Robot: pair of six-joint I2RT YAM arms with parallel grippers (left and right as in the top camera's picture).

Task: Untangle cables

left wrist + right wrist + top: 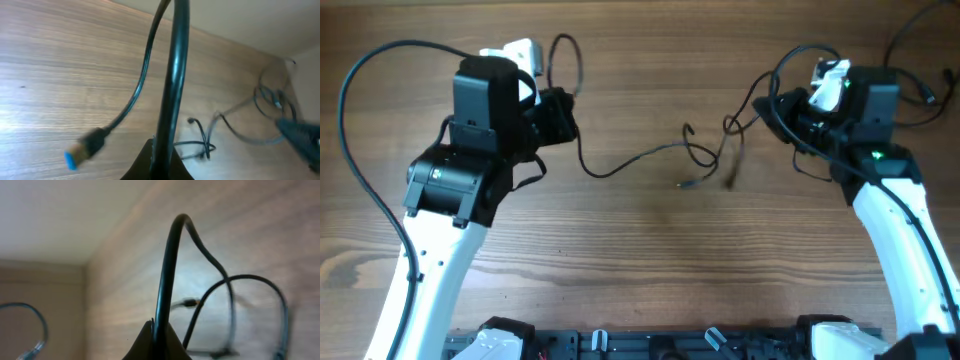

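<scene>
The cable in my left gripper goes down to bare tabletop clear of the knot next, then moves to the left in the overhead view and is released.
Thin black cables (665,152) run across the wooden table between my two arms, with a small knot of loops (705,152) near the middle and loose plug ends (685,185) below it. My left gripper (560,115) is shut on one cable (170,100) and holds it up; a plug with a blue tip (82,147) dangles beside it. My right gripper (790,105) is shut on another cable (167,275), which arches up and loops down to the table. The tangle also shows in the left wrist view (202,142).
The wooden table (640,260) spreads under both arms. Thicker black robot wires (360,80) curve at the far left, and others (920,90) at the far right. The arm bases (660,340) sit along the front edge.
</scene>
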